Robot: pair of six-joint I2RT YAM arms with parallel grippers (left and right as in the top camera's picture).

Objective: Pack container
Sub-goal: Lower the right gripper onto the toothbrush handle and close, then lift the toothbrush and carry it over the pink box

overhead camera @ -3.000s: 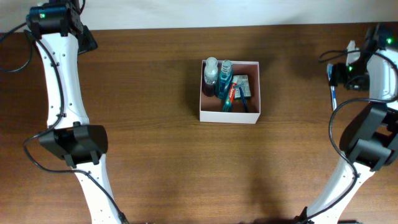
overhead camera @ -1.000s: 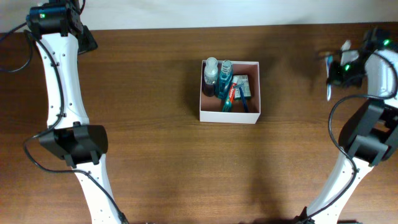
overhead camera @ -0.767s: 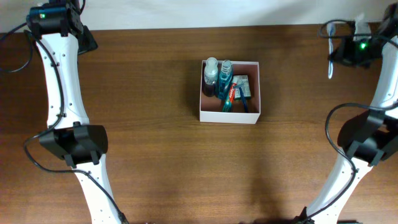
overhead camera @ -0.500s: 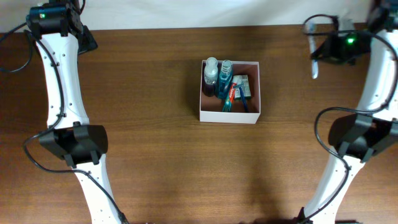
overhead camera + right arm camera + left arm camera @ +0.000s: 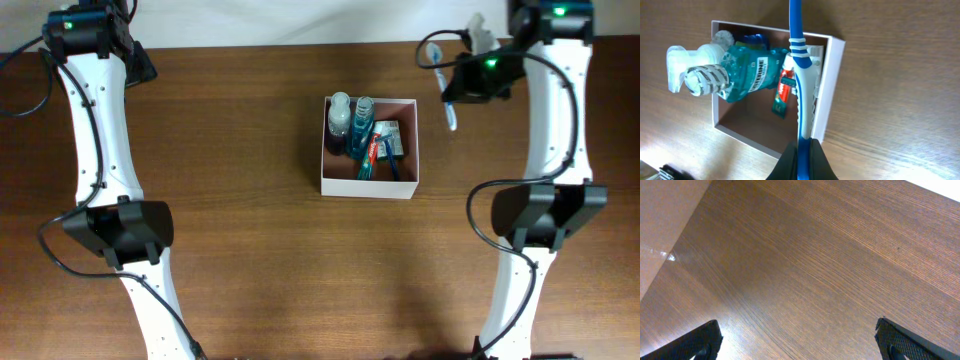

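The container's bare bottom shows beside the toothpaste tube [image 5: 371,152], so next I will move my right gripper to the left in the overhead view and down, and let go of the toothbrush [image 5: 450,115] there.
The container [image 5: 368,186] is a white lidless box in the middle of the table, with a reddish-brown inside. It holds a teal mouthwash bottle, a clear-topped bottle with a dark lower part [image 5: 352,120], a toothpaste tube [image 5: 371,152] and a small packet [image 5: 391,136]. My right gripper [image 5: 462,84] hangs just right of the box's far right corner, shut on a blue and white toothbrush [image 5: 450,115]. In the right wrist view the toothbrush [image 5: 802,75] runs up from the gripper [image 5: 802,146] over the container's wall [image 5: 833,82], beside a bottle [image 5: 747,75]. My left gripper [image 5: 800,340] is open over bare wood.
The left arm's gripper [image 5: 141,63] stays at the far left corner of the brown wooden table [image 5: 230,230], near its back edge. A pale wall strip runs behind the table. Both arm bases stand at the near edge, left and right.
My right arm has swung left from the table's right edge to beside the container, carrying the toothbrush. The left arm has not moved.
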